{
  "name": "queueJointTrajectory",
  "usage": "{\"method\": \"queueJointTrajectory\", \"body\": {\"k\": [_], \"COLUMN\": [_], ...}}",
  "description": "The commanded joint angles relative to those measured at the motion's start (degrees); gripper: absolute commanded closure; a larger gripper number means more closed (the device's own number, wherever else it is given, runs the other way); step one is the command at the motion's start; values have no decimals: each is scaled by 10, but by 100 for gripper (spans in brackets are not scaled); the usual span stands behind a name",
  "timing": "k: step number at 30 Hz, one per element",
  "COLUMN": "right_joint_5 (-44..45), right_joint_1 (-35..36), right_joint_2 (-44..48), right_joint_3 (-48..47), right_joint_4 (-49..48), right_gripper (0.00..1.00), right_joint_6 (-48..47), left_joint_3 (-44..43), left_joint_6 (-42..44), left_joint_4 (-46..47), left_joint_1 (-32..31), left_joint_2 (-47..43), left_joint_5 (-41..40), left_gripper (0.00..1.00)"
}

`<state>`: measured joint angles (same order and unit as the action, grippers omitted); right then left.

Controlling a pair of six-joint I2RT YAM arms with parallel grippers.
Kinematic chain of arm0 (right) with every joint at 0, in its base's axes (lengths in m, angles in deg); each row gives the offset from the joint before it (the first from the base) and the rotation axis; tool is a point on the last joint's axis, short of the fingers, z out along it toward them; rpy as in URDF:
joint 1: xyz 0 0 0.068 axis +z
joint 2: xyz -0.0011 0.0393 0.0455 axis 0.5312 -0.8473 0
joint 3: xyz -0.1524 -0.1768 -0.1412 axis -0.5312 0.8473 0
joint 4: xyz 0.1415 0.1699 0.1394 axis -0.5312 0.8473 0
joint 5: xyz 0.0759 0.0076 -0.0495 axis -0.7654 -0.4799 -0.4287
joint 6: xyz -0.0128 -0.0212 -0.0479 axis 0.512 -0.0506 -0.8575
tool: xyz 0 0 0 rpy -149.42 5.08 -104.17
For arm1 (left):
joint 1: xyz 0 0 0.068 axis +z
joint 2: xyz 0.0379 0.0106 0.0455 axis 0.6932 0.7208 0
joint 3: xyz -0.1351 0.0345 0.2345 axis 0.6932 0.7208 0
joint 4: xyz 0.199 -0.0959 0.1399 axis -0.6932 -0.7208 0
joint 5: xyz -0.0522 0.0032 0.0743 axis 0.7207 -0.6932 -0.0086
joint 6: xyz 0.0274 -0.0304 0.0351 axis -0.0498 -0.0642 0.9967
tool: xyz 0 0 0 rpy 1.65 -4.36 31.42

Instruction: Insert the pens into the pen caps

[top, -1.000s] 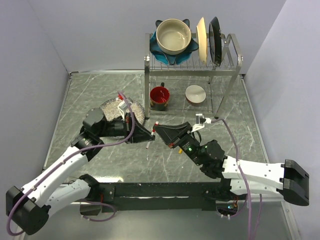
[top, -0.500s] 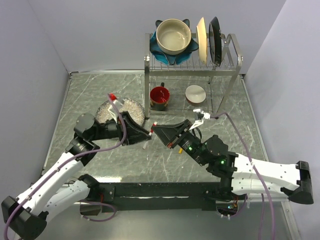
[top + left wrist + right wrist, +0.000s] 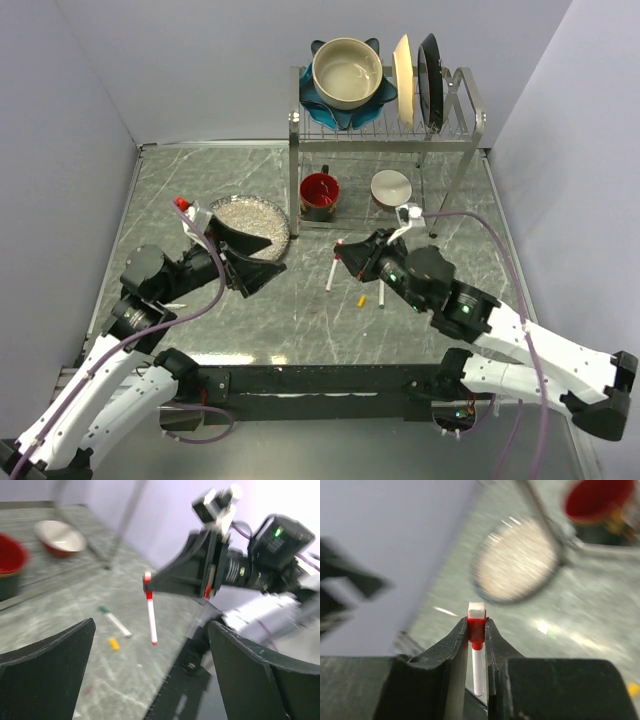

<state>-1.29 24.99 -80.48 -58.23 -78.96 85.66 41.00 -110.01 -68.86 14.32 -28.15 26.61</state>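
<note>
The white-barrelled pen [image 3: 332,272] is already in its red cap. It will next be lowered onto the table beside the yellow cap by my right gripper, with the gripper's fingers tilting down.
My right gripper [image 3: 341,253] is shut on a red pen cap [image 3: 476,630]. A white-barrelled pen [image 3: 332,272] sits in that cap and hangs down from it above the table. In the left wrist view the same pen [image 3: 150,620] dangles from the right gripper [image 3: 149,582]. My left gripper [image 3: 272,258] stands wide open to the left of the pen, apart from it, with nothing between its fingers [image 3: 50,670]. On the table below lie a yellow cap [image 3: 361,299] and a green-ended pen [image 3: 382,296], side by side.
A grey speckled plate [image 3: 246,214] lies behind the left gripper. At the back, a wire rack [image 3: 470,125] carries a bowl [image 3: 347,72] and upright plates. A red mug [image 3: 320,190] and a small bowl [image 3: 391,186] stand under it.
The left gripper has opened, let go of the pen and pulled back to the left. The right gripper has kept the cap, now with the pen in it, and shifted slightly right.
</note>
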Motion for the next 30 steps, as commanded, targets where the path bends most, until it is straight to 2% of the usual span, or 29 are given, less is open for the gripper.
{"method": "queueJointTrajectory", "body": {"k": [1,4,7,13,18,20,27,30], "right_joint_5": [-106,-136,-141,-93,-63,-43,-11,-7], "right_joint_1": [-88,-113,-116,-123,-129,-129,-133,-136], "right_joint_2": [-57,-116,-194,-360,-428,-450,-508,-511], "right_joint_3": [43,66,41,-71,-115,-129,-164,-171], "right_joint_4": [97,81,80,134,156,160,191,196], "right_gripper": [100,100,100,100,100,94,88,75], "right_joint_6": [21,23,37,53,53,55,74,78], "left_joint_3": [-1,12,4,12,13,15,14,19], "left_joint_6": [41,36,42,40,40,39,37,27], "left_joint_4": [-80,-100,-126,-133,-132,-130,-136,-148], "left_joint_1": [1,1,1,1,1,1,2,1], "left_joint_2": [-25,-39,-49,-75,-88,-90,-92,-86], "left_joint_5": [-156,-231,-272,-294,-301,-301,-327,-362], "left_gripper": [1,1,1,1,1,1,1,1]}}
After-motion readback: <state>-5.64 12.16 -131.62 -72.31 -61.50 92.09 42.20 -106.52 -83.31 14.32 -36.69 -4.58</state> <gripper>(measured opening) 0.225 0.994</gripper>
